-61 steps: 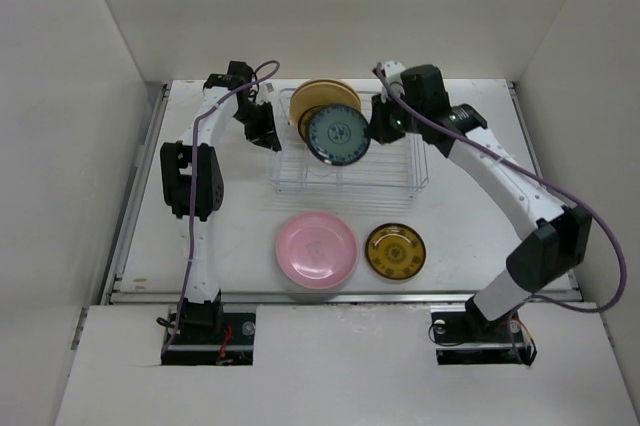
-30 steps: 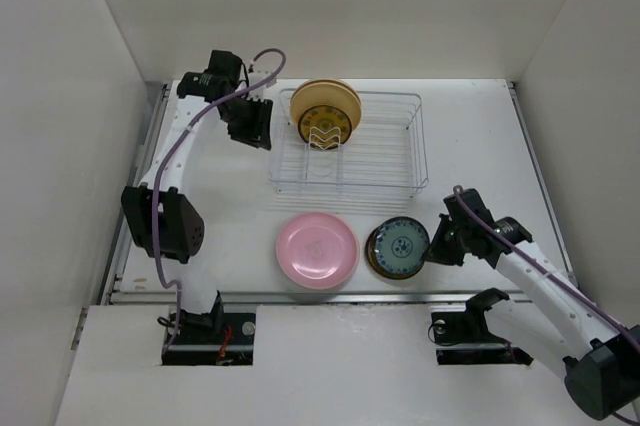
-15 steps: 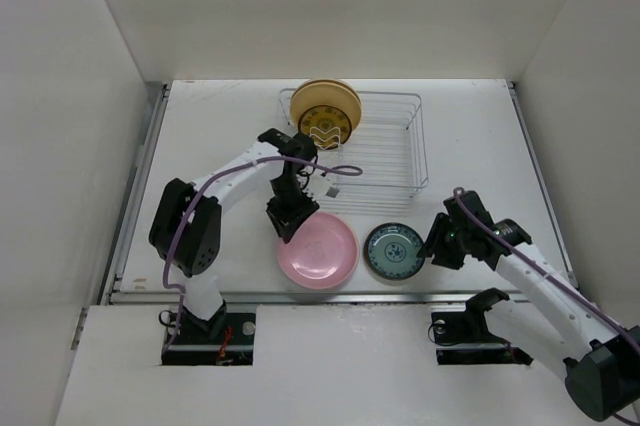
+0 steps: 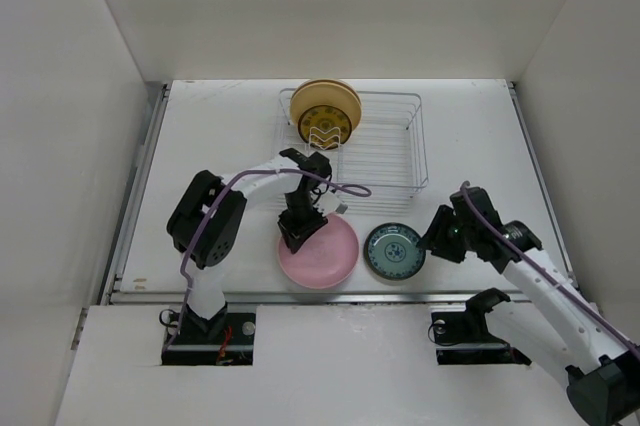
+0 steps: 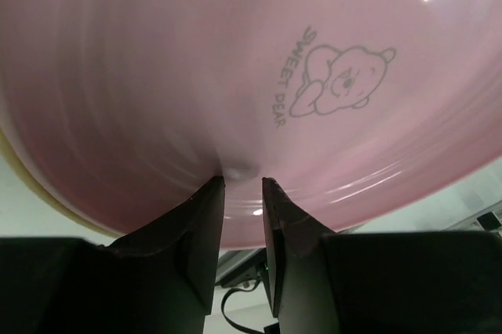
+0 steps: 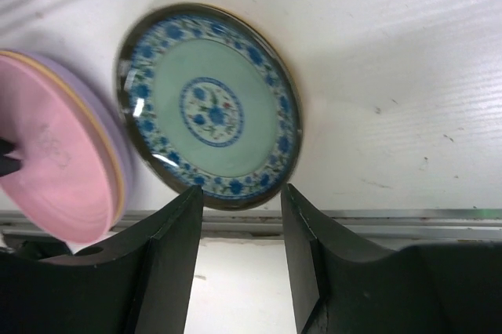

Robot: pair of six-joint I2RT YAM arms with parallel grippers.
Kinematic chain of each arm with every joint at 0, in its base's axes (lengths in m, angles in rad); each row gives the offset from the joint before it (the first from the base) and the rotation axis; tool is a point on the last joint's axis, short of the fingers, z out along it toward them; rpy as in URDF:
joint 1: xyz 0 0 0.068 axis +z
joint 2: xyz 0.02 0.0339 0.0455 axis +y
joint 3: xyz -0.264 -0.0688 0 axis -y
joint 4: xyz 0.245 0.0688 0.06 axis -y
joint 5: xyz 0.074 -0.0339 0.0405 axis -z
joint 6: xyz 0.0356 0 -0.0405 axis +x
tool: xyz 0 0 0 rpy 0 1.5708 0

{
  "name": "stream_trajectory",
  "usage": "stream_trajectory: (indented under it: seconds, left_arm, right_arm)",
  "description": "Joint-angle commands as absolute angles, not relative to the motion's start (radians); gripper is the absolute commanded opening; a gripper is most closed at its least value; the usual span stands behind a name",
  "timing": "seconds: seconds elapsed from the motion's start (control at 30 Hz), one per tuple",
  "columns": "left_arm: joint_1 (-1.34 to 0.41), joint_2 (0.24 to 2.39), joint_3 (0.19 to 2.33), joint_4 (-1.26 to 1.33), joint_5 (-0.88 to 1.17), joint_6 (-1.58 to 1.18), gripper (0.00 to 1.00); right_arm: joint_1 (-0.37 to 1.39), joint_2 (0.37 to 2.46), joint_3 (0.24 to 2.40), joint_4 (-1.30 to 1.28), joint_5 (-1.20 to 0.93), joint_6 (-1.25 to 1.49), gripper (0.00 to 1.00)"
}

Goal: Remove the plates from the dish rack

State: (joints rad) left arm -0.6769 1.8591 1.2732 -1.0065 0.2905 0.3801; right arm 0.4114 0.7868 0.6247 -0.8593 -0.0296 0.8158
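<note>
My right gripper rises outward over the dish rack and onto the dark-yellow plate's rim [image 4: 348, 123] by the empty slots next. That plate stands before the tan one.
The dish rack [image 4: 419, 136] stands at the back and holds an upright tan plate [image 4: 325, 97] and a dark-yellow patterned plate [image 4: 322, 127]. A pink plate [image 4: 333, 258] tops a stack at the front; it also shows in the left wrist view [image 5: 235, 59] and the right wrist view [image 6: 47, 154]. A lavender plate's edge [image 6: 122, 157] shows under it. My left gripper [image 4: 299, 234] [image 5: 242, 180] has its tips on the pink plate's face, jaws a narrow gap apart with nothing between. A blue-and-green patterned plate [image 4: 395, 251] [image 6: 212, 107] lies flat beside the stack. My right gripper [image 4: 438, 237] [image 6: 241, 190] is open and empty just right of it.
The table's front rail [image 4: 340, 295] runs just in front of both plates. White walls close in the table on three sides. The left arm's cable [image 4: 345, 189] loops above the table between the rack and the pink plate.
My left gripper came from the rack's left side down onto the pink plate. My right gripper carried the blue-and-green plate from the rack onto the dark-yellow plate at the front, let go and drew back.
</note>
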Motion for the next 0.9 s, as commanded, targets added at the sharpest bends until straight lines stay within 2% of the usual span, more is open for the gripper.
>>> stream_trajectory:
  seconds: [0.0, 0.23, 0.3, 0.33, 0.37, 0.43, 0.5, 0.6, 0.67, 0.77, 0.87]
  left_arm:
    - [-0.684, 1.856, 1.266, -0.968, 0.279, 0.367, 0.23]
    - [-0.684, 1.777, 1.288, -0.988, 0.279, 0.376, 0.22]
    - [-0.684, 1.741, 1.314, -1.017, 0.279, 0.385, 0.24]
    - [-0.684, 1.706, 1.328, -1.031, 0.279, 0.385, 0.29]
    - [-0.684, 1.686, 1.359, -1.055, 0.296, 0.397, 0.31]
    - [-0.667, 1.620, 1.393, -1.077, 0.380, 0.410, 0.36]
    - [-0.623, 1.579, 1.440, -1.077, 0.464, 0.410, 0.39]
    - [-0.549, 1.510, 1.476, -0.998, 0.503, 0.329, 0.42]
    - [-0.499, 1.487, 1.476, -0.941, 0.503, 0.216, 0.47]
    - [-0.378, 1.499, 1.514, -0.856, 0.477, 0.097, 0.56]
    - [-0.282, 1.600, 1.609, -0.865, 0.402, 0.019, 0.59]
  right_arm:
    - [0.403, 0.775, 0.713, -0.839, -0.028, 0.844, 0.50]
    - [0.403, 0.804, 0.833, -0.851, -0.028, 0.776, 0.50]
    - [0.403, 0.825, 0.871, -0.832, -0.060, 0.706, 0.57]
    - [0.403, 0.859, 0.914, -0.809, -0.070, 0.683, 0.60]
    - [0.403, 0.879, 0.936, -0.795, -0.081, 0.637, 0.66]
    - [0.403, 0.932, 1.009, -0.746, -0.103, 0.583, 0.73]
    - [0.403, 1.037, 1.073, -0.720, -0.089, 0.502, 0.77]
    - [0.403, 1.217, 1.244, -0.667, -0.080, 0.395, 0.77]
    - [0.428, 1.319, 1.390, -0.647, -0.065, 0.333, 0.77]
    - [0.455, 1.540, 1.556, -0.656, -0.009, 0.220, 0.77]
    - [0.480, 1.754, 1.793, -0.679, -0.009, 0.112, 0.77]
